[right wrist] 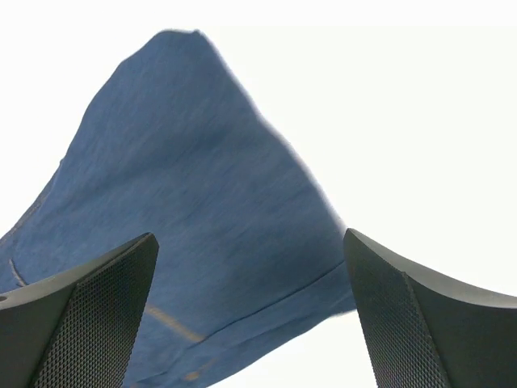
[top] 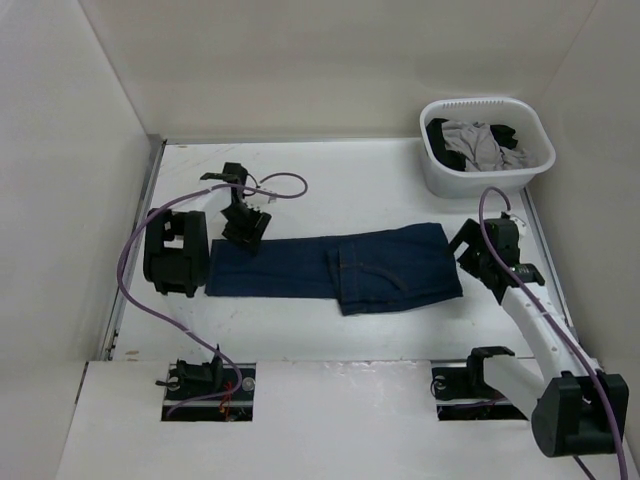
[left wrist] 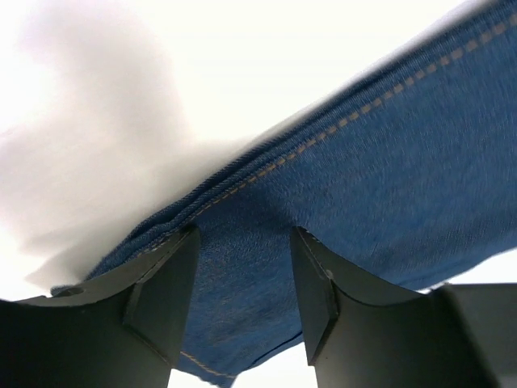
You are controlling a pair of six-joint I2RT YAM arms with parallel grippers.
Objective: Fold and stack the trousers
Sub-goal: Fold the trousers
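I should next lower my right gripper toward the left in the top view, onto the edge of the jeans' end near the middle of that edge, because its open fingers are still away from it.
The dark blue jeans (top: 340,265) lie flat on the white table, partly folded, with the waist part doubled over at the right. My left gripper (top: 246,232) is open over the far left edge of the legs; in the left wrist view its fingers (left wrist: 166,291) straddle the seamed cloth (left wrist: 388,162). My right gripper (top: 470,255) is open just off the right edge of the jeans; in the right wrist view its fingers (right wrist: 97,311) frame the waist end (right wrist: 194,202).
A white laundry basket (top: 487,170) with grey and dark clothes stands at the back right. A black part of my left arm (top: 178,253) sits left of the jeans. White walls enclose the table on three sides.
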